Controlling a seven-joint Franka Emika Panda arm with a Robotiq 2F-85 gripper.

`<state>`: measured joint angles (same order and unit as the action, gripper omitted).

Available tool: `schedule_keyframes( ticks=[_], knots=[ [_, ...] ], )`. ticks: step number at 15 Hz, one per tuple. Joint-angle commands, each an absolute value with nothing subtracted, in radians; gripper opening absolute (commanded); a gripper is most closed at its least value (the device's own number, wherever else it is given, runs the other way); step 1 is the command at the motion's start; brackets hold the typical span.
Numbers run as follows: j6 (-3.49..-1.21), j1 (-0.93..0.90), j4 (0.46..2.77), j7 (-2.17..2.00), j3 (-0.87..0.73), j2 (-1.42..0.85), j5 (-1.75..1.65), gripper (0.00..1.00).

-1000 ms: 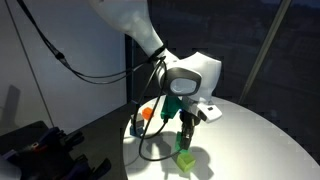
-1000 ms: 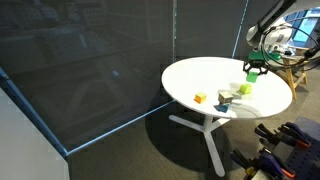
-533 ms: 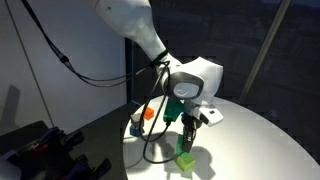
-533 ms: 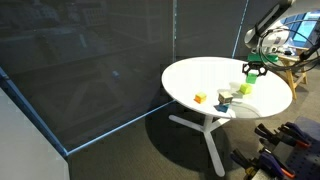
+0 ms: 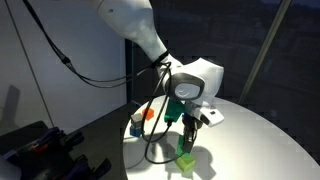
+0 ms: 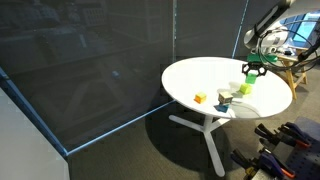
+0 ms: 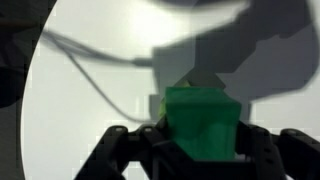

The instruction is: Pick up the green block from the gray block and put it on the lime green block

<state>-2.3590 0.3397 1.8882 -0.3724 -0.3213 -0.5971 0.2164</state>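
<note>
The green block will go down a little next, onto the top of the lime green block (image 5: 185, 160), and my gripper will let go of it there, because that lime green block is right below.
My gripper (image 7: 198, 140) is shut on the green block (image 7: 200, 118), which fills the middle of the wrist view between the black jaws. In both exterior views the gripper (image 5: 186, 138) (image 6: 252, 70) holds the green block (image 5: 186, 146) (image 6: 250, 74) just above the lime green block (image 5: 186, 161) (image 6: 246, 88) on the round white table (image 5: 250, 140) (image 6: 200, 75). Whether the two blocks touch I cannot tell. The gray block (image 5: 137, 127) (image 6: 224, 97) sits apart near the table's edge. In the wrist view the lime green block is hidden under the held one.
An orange-red block (image 5: 147, 114) lies beside the gray block. A dark cable (image 5: 150, 150) loops over the table next to the gripper. Dark curtains surround the table.
The gripper with the green block has sunk slightly toward the lime green block; the blocks on the table have stayed put.
</note>
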Motion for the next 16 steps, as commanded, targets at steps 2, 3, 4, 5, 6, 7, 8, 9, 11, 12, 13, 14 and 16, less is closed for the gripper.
schedule_keyframes(
  ticks=[2,3,4,5,6,7,8,9,11,12,13,14,16],
  knots=[
    [-2.356,0.341,1.884,-0.373,-0.32,-0.601,0.215,0.48],
    [-2.356,0.341,1.884,-0.373,-0.32,-0.601,0.215,0.48],
    [-2.356,0.341,1.884,-0.373,-0.32,-0.601,0.215,0.48],
    [-2.356,0.341,1.884,-0.373,-0.32,-0.601,0.215,0.48],
    [-2.356,0.341,1.884,-0.373,-0.32,-0.601,0.215,0.48],
    [-2.356,0.341,1.884,-0.373,-0.32,-0.601,0.215,0.48],
    [-2.356,0.341,1.884,-0.373,-0.32,-0.601,0.215,0.48],
    [-2.356,0.341,1.884,-0.373,-0.32,-0.601,0.215,0.23],
    [-2.359,0.341,1.884,-0.375,-0.321,-0.602,0.217,0.23],
    [-2.36,0.341,1.883,-0.377,-0.321,-0.603,0.217,0.23],
    [-2.361,0.342,1.882,-0.376,-0.321,-0.604,0.218,0.23],
    [-2.362,0.342,1.881,-0.376,-0.321,-0.604,0.219,0.23],
    [-2.368,0.343,1.88,-0.377,-0.321,-0.605,0.22,0.23]
  ],
)
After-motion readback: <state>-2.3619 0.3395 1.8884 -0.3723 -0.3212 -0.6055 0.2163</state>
